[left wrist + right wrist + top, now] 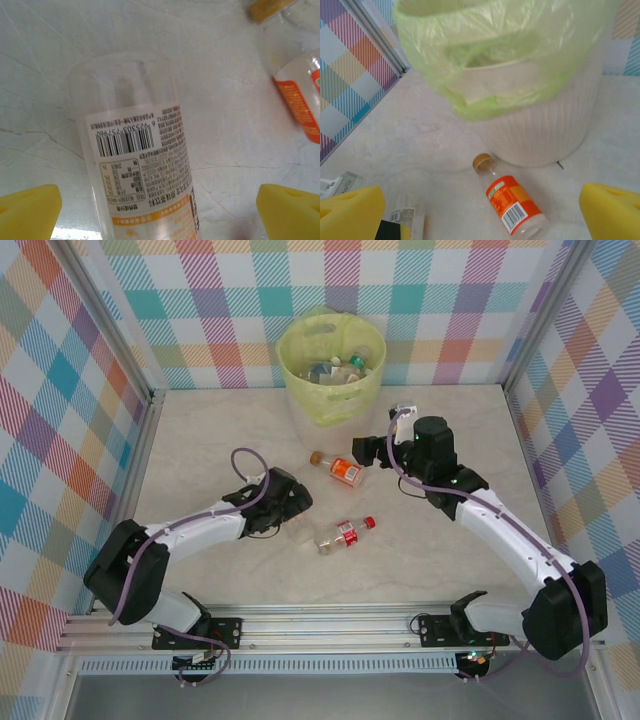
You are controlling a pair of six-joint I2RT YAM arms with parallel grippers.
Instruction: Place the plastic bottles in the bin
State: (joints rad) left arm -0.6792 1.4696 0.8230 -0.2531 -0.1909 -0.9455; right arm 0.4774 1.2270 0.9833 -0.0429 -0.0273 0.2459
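Observation:
I should lower my left gripper around the barcode part of the lying bottle (pixel 131 150) below, one open finger down each side.
The bin (pixel 330 352) stands at the back centre, its yellow-green bag holding several bottles (pixel 342 366). An orange-labelled bottle (pixel 345 471) with a gold cap lies in front of it, also seen as the orange-labelled bottle (pixel 514 201) below the bin (pixel 545 130). My right gripper (pixel 362 449) (pixel 480 217) hovers open just right of and above it. A red-capped bottle (pixel 346 533) lies mid-table. My left gripper (pixel 292 514) (pixel 160 215) is open, its yellow pads (pixel 30 210) wide on either side of a lying white-and-orange-labelled bottle (pixel 137 165), not touching it.
Checked walls and metal frame posts (pixel 135 455) close in the table on left, back and right. The orange-labelled bottle (pixel 300 95) lies just beyond the left gripper's bottle. Bare marbled tabletop (pixel 450 560) spreads at the front right.

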